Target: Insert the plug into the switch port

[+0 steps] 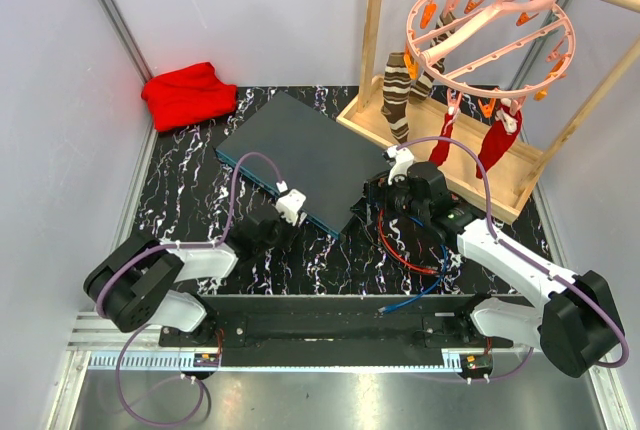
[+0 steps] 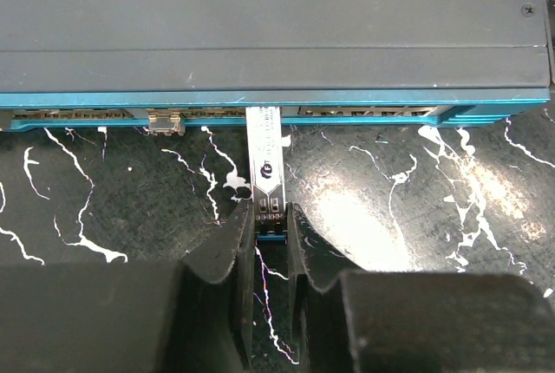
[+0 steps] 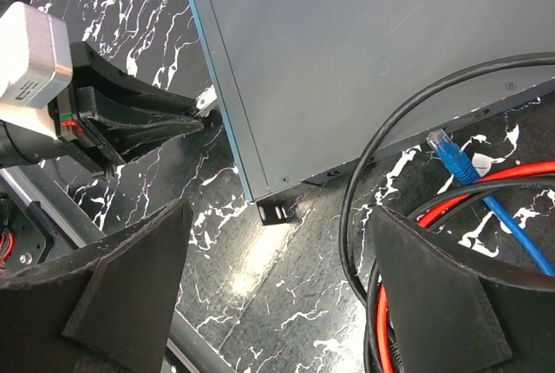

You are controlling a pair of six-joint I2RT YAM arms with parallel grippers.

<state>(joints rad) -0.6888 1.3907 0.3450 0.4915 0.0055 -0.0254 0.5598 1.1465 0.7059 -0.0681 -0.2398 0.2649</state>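
Observation:
Much of the silver plug [image 2: 265, 160] is still sticking out. My left gripper will next push it outward into the socket below the teal front edge and then let go of it.
The switch [image 1: 300, 155] is a flat dark grey box lying at an angle on the black marbled table; its teal front edge [image 2: 364, 98] with small sockets faces my left gripper. My left gripper [image 2: 270, 217] is shut on the rear end of a slim silver plug [image 2: 265, 160], whose front tip meets the socket row on the switch. In the top view the left gripper [image 1: 285, 212] sits at the switch's front edge. My right gripper [image 3: 279, 217] is open and empty above the switch's near right corner [image 3: 273, 208].
Another small silver part [image 2: 163, 120] sits in a socket further left. Red, black and blue cables [image 1: 410, 250] lie coiled by the right arm, with a blue connector [image 3: 451, 152] loose. A red cloth [image 1: 188, 93] and a wooden rack [image 1: 440, 150] stand behind.

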